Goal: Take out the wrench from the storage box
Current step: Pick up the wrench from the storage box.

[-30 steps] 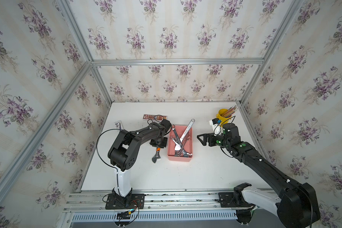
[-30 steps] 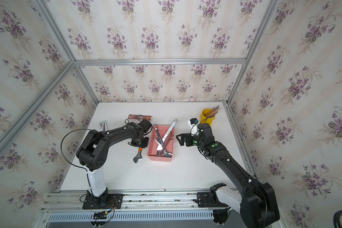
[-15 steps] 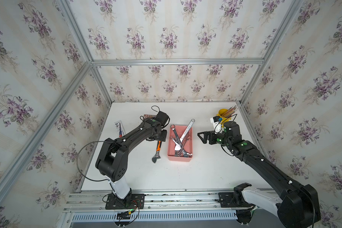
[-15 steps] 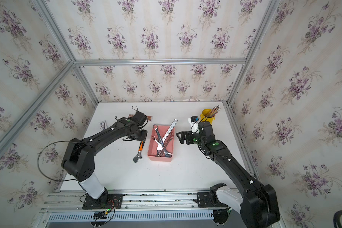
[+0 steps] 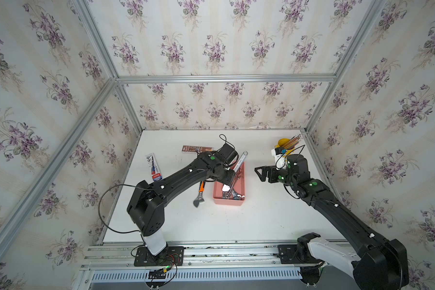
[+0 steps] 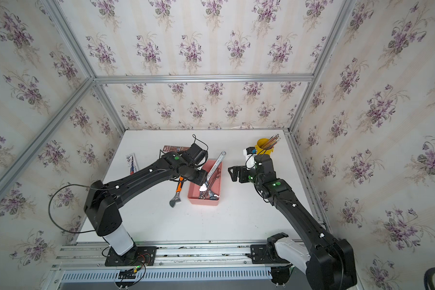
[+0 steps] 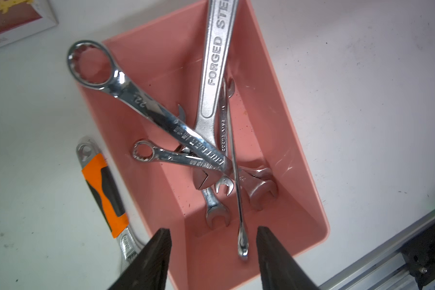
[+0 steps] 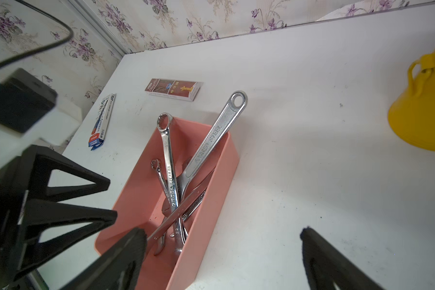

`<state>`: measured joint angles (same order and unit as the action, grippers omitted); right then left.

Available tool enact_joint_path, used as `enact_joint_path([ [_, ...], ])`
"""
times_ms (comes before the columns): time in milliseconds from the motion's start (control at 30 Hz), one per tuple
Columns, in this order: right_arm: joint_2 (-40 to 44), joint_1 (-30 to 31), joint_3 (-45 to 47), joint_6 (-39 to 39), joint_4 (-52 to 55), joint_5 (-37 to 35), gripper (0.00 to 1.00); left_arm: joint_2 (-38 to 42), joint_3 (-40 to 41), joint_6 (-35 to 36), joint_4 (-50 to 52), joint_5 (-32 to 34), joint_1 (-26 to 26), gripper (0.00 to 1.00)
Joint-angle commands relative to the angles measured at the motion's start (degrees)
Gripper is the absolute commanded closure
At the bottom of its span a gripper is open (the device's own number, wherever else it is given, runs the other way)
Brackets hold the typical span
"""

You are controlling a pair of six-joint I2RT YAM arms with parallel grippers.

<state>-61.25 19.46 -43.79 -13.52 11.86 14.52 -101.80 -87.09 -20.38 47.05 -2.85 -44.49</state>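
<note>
Next, my left gripper moves down into the salmon-pink storage box (image 7: pixel 166 75) and onto the middle of the thin wrench's handle (image 7: pixel 235 176), since that lies below the open fingers.
The salmon-pink storage box (image 5: pixel 229 202) (image 6: pixel 202 200) (image 7: pixel 166 75) (image 8: pixel 219 180) sits mid-table and holds several steel wrenches. A long adjustable wrench (image 7: pixel 215 62) (image 8: pixel 211 140) (image 5: pixel 240 160) leans out over its far wall, and a ring wrench (image 7: pixel 146 105) (image 8: pixel 168 160) crosses it. An orange-handled wrench (image 5: pixel 200 192) (image 6: pixel 177 190) (image 7: pixel 103 190) lies on the table just left of the box. My left gripper (image 7: pixel 214 232) (image 5: pixel 227 179) (image 8: pixel 112 198) hovers over the box, open and empty. My right gripper (image 8: pixel 221 234) (image 5: pixel 259 173) (image 6: pixel 232 173) stands open to the right of the box.
A yellow cup of pencils (image 5: pixel 285 147) (image 8: pixel 425 113) stands at the back right behind my right wrist. A brown carton (image 5: pixel 194 149) (image 8: pixel 173 89) and a blue-white pack (image 5: pixel 153 167) (image 8: pixel 102 118) lie at the back left. Metal rails edge the table's front.
My left gripper has opened wider and swung from the orange-handled wrench's handle to above the box. That wrench stays on the table. The right arm has barely moved.
</note>
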Motion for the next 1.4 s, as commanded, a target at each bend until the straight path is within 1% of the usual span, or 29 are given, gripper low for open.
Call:
enact_joint_path([
  [0,1.44,-0.22,0.79,-0.38,1.09,-1.05,0.0,-3.4,-1.64,1.04,-1.8,-0.75,-1.58,0.42],
  [100,2.74,-0.31,1.71,-0.85,1.67,-1.42,0.0,-7.16,-2.98,2.23,-2.28,-0.84,-1.81,0.44],
  [133,3.05,-0.38,1.84,-0.92,1.79,-1.51,0.0,-8.31,-3.35,2.37,-2.39,-0.98,-1.82,0.47],
  [233,3.78,-0.48,2.37,-0.9,2.29,-1.84,0.0,-11.05,-4.35,2.72,-1.91,-1.13,-1.91,0.52],
  [333,4.18,-0.74,2.49,-0.81,2.56,-1.96,0.0,-12.94,-5.15,2.93,-1.34,0.04,-1.89,0.54],
  [433,4.28,-0.92,2.78,-0.77,2.56,-1.84,0.0,-14.34,-5.69,2.77,-1.56,-0.68,-2.0,0.58],
  [567,4.37,-1.18,3.02,-0.74,2.55,-1.61,0.0,-16.43,-6.12,2.64,-0.32,0.5,-2.36,0.62],
  [833,4.66,-1.78,3.67,-0.63,2.6,-1.3,0.0,-18.41,-6.23,2.23,0.49,2.96,-2.86,0.71],
  [967,5.0,-2.02,3.89,-0.6,2.64,-1.27,0.0,-18.59,-6.24,1.94,1.06,4.37,-3.22,0.78],
  [1100,5.01,-2.15,4.04,-0.54,2.6,-1.14,0.0,-18.45,-6.85,1.8,1.98,6.25,-3.5,0.82],
  [1267,4.8,-2.24,3.86,-0.8,1.98,-0.79,0.0,-18.36,-9.32,1.31,3.97,7.64,-3.76,0.95],
  [1367,4.79,-2.24,3.32,-0.81,2.07,-1.03,0.0,-17.99,-9.94,0.56,4.6,7.29,-3.91,1.0],
])
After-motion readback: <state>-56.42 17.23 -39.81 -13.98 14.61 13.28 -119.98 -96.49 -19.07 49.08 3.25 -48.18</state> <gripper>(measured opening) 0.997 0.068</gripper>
